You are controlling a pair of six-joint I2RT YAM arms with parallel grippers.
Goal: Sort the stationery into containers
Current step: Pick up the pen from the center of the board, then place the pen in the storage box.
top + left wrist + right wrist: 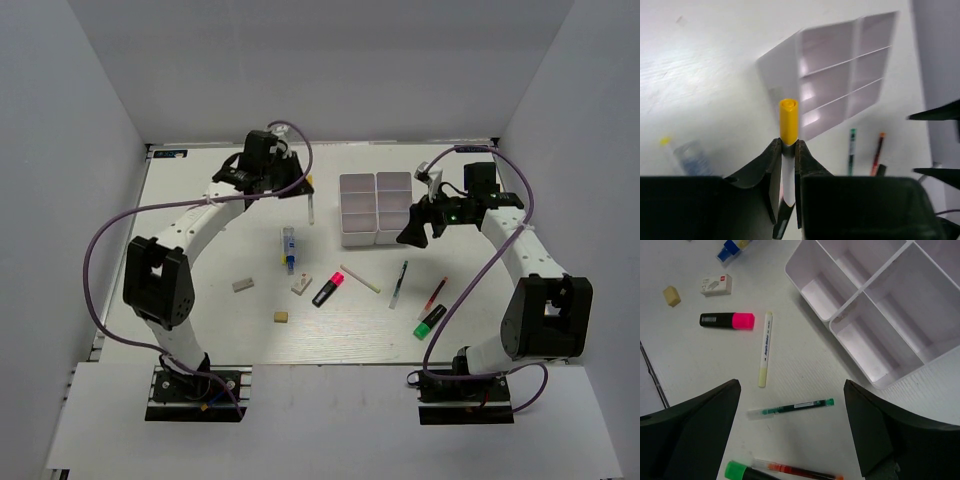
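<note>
The robot will next use the left gripper to carry the white marker to the gripper's right in the top view, over the containers' empty far section point(357, 183) point(826, 47) nearest the gripper, and release it.
My left gripper point(303, 185) is shut on a white marker with a yellow cap point(311, 207), held above the table just left of the white three-compartment containers point(357, 238). In the left wrist view the marker point(788, 120) is pinched between the fingers of the left gripper point(788, 146), with the containers point(777, 70) beyond it. My right gripper point(420, 230) is open and empty, right of the containers. In the right wrist view this gripper point(791, 388) hovers over a green pen point(790, 407), beside the containers point(860, 290), whose compartments look empty.
On the table lie a blue-capped marker point(288, 245), a pink highlighter point(327, 289), a pale slim pen point(360, 279), a red pen point(432, 296), a green highlighter point(430, 321), white erasers point(243, 284) point(301, 285) and a tan eraser point(281, 316).
</note>
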